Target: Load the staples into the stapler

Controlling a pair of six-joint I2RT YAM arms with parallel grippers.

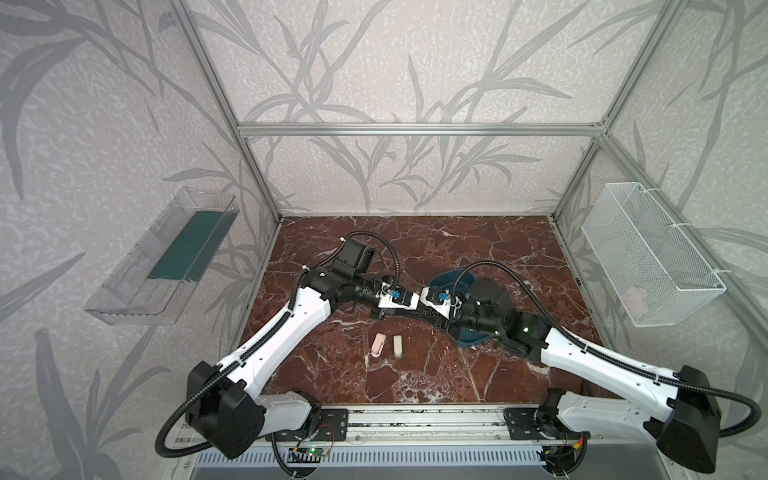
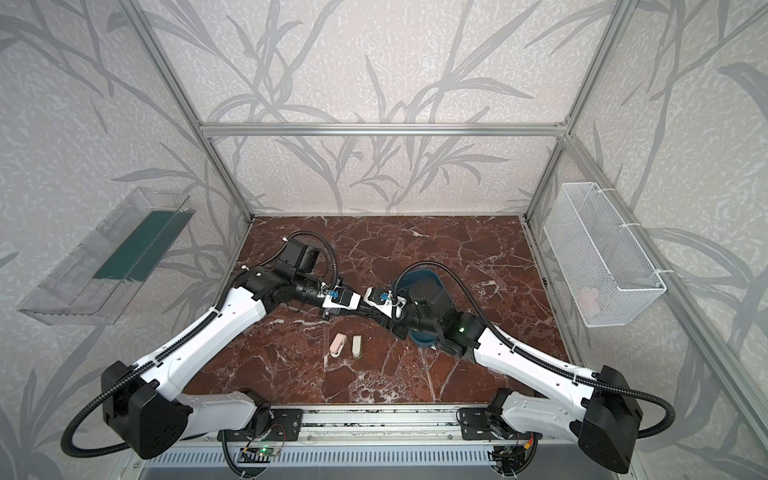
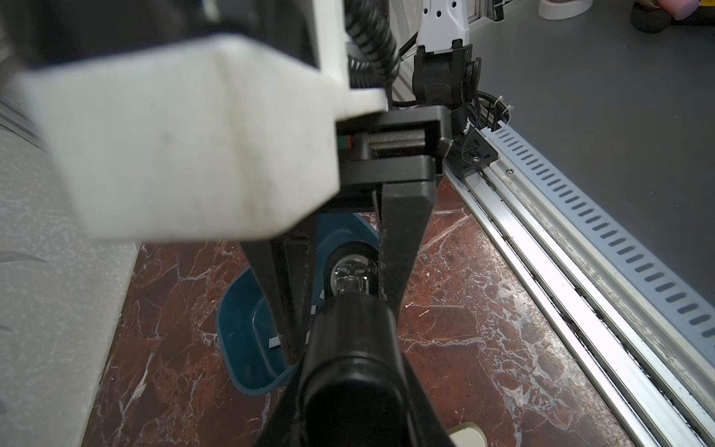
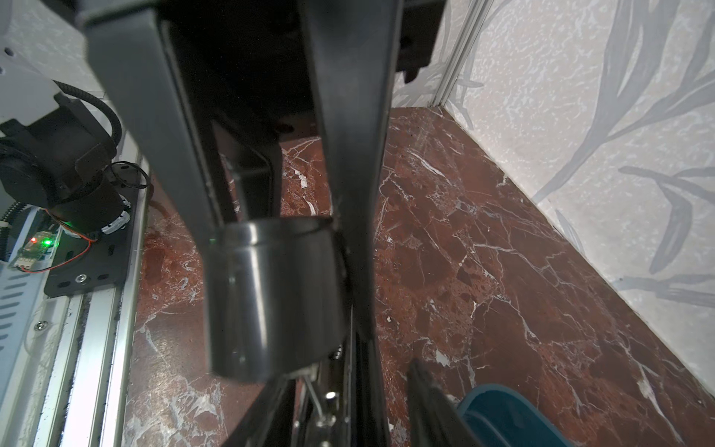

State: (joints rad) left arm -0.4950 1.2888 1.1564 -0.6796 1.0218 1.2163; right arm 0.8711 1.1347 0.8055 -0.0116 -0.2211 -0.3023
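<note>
My right gripper stays in place next and closes its open fingers across the gap onto the sides of the stapler's metal bar (image 4: pixel 321 398), which already lies between them.
A black stapler (image 3: pixel 348 371) hangs above the marble table between my two grippers; in both top views they mostly hide it. My left gripper (image 3: pixel 350 340) is shut on its rounded black end (image 4: pixel 271 294). My right gripper (image 4: pixel 348 383) faces it from the other side, jaws astride the stapler's metal bar (image 4: pixel 321 398). A strip of marble shows between one finger (image 4: pixel 425 394) and the bar. The staples (image 3: pixel 274 341) are small grey strips lying in a blue tray (image 1: pixel 440 278) under the right arm.
A small pink item (image 1: pixel 377 345) and a beige one (image 1: pixel 397 347) lie on the table in front of the grippers. A clear bin (image 1: pixel 162 257) hangs on the left wall and a white wire basket (image 1: pixel 648 253) on the right. An aluminium rail (image 1: pixel 415 419) runs along the front edge.
</note>
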